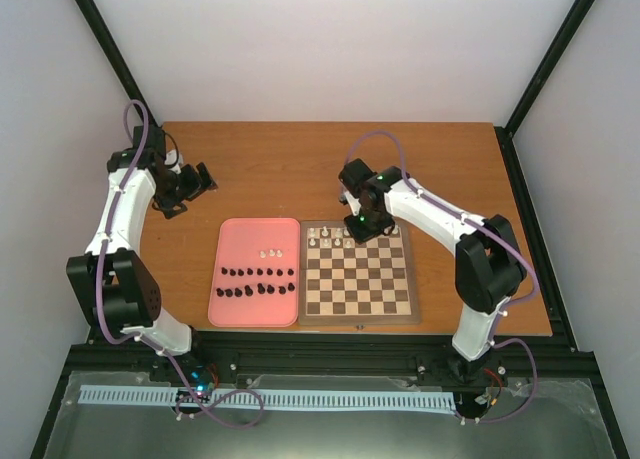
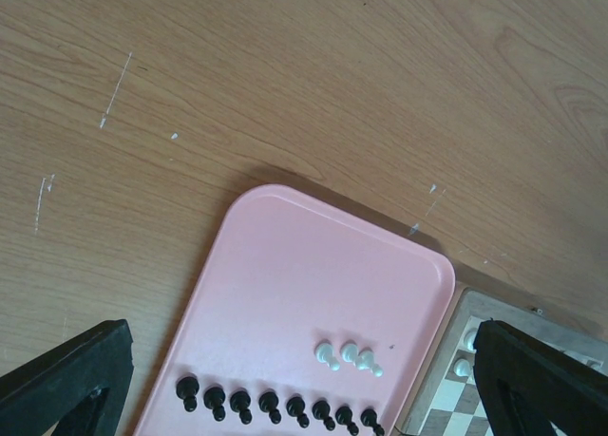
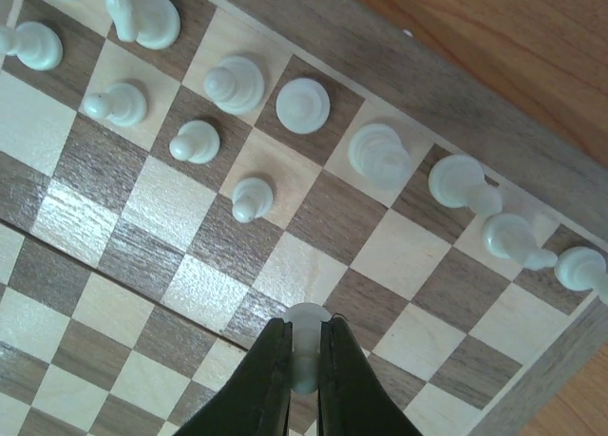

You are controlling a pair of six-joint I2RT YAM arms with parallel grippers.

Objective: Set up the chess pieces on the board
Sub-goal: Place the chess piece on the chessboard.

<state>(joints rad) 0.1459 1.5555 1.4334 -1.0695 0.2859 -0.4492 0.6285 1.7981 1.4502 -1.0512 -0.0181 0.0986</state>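
Note:
My right gripper lowers the white pawn onto the empty dark square beside the end pawn of the row next.
My right gripper hangs over the far rows of the board and is shut on a white pawn. Several white chess pieces stand along the board's far edge, with a few pawns one row nearer. My left gripper is open and empty, high above the bare table beyond the far left corner of the pink tray. Three white pieces and rows of black pieces stand on the tray.
The tray lies directly left of the board, their edges close together. Bare wooden table stretches behind both. Black frame posts stand at the rear corners, and a rail runs along the near edge.

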